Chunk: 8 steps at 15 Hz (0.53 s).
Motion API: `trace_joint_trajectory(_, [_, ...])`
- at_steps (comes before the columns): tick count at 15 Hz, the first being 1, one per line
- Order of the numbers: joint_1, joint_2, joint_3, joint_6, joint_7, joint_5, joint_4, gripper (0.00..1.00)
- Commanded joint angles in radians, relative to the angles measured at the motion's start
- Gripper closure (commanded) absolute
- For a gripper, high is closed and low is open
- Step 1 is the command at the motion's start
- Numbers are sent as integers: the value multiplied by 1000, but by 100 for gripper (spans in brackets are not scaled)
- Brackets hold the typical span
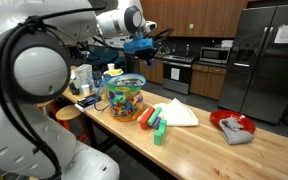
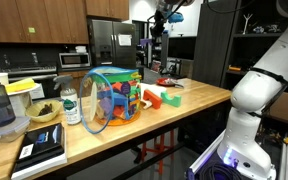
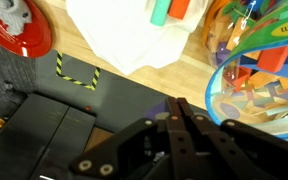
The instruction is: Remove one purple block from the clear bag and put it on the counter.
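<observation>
My gripper is above the white folded cloth (image 3: 154, 32) by the teal block. Next, it will lower away from the bag, over the loose blocks beside that cloth, and release the purple block.
The clear bag (image 1: 126, 97) of many-coloured blocks stands on the light wooden counter (image 1: 199, 150). It shows in both exterior views (image 2: 112, 100) and at the right of the wrist view (image 3: 259, 70). My gripper (image 3: 179, 108) hangs high above the counter, above and beside the bag (image 1: 144, 45) (image 2: 160, 20). Its fingers are shut together. A dim purple patch, the purple block (image 3: 156, 108), shows right at the fingertips; most of it is hidden by the fingers.
A white folded cloth (image 1: 176, 112) lies beside the bag, with green, red-orange and teal blocks (image 1: 152, 122) in front of it. A red plate (image 1: 232, 122) with a grey rag sits further along. Jars and a bottle (image 2: 71, 105) stand behind the bag. Dark floor lies beyond the counter edge (image 3: 44, 130).
</observation>
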Motion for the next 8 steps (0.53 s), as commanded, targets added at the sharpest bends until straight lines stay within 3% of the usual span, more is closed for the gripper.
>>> trace_joint_trajectory(1, [-25, -113, -22, 13, 20, -16, -116, 99])
trace_joint_trajectory(8, [-34, -213, -60, 104, 3, 0, -305, 99])
